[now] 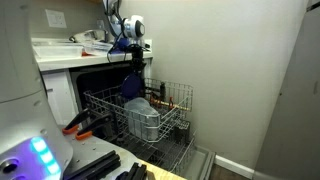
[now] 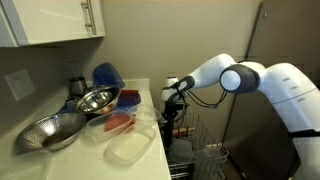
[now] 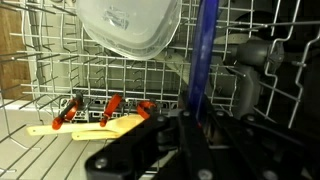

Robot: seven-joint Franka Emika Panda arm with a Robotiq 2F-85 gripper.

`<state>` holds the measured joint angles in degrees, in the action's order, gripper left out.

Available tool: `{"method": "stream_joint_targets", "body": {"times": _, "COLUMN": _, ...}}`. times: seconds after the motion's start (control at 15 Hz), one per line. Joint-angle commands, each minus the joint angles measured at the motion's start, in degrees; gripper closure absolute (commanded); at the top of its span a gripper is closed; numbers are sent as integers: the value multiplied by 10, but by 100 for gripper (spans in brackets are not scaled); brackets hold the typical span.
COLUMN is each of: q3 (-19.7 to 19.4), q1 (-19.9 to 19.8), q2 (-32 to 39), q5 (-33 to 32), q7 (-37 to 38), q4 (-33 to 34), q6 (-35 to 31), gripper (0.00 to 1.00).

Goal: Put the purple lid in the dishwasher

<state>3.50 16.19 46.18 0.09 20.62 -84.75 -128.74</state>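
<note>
The gripper needs to lower the purple lid a little into the wire rack [image 1: 172,97] next to the clear container next, and then let go of the lid.
My gripper [image 1: 134,66] is shut on the purple lid [image 1: 133,88] and holds it on edge, hanging down over the pulled-out wire rack [image 1: 172,97] of the open dishwasher [image 1: 98,76]. In the wrist view the lid [image 3: 205,55] is a narrow upright blue-purple strip rising from between my dark fingers [image 3: 196,128], in among the rack wires. In an exterior view my gripper [image 2: 172,102] hangs just past the counter's end, above the rack [image 2: 205,156].
A clear plastic container [image 3: 130,25] sits in the rack close to the lid. Orange-handled utensils [image 3: 110,104] and a wooden spatula [image 3: 112,125] lie below. The counter [image 2: 150,128] holds steel bowls [image 2: 97,99], a blue object [image 2: 105,74] and containers.
</note>
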Motion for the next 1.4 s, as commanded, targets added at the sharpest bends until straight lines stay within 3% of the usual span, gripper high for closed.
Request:
{"method": "stream_joint_targets", "body": {"times": 0.0, "q3": -2, "q1": 3, "q2": 20, "q5": -5, "q7": -20, "q4": 16, "q6": -4, "gripper": 93}}
{"method": "stream_joint_targets", "body": {"times": 0.67, "q3": -2, "q1": 7, "q2": 58, "q5": -5, "q7": -30, "q4": 57, "q6": -3, "gripper": 93}}
{"method": "stream_joint_targets", "body": {"times": 0.73, "q3": -2, "q1": 8, "q2": 60, "q5": -5, "q7": -29, "q4": 59, "q6": 0, "gripper": 63}}
{"method": "stream_joint_targets", "body": {"times": 0.8, "q3": -3, "q1": 8, "q2": 61, "q5": -5, "q7": -29, "q4": 61, "q6": 1, "gripper": 62}}
{"method": "stream_joint_targets", "body": {"times": 1.33, "q3": -3, "q1": 9, "q2": 63, "q5": -5, "q7": -28, "q4": 67, "q6": 0, "gripper": 14}}
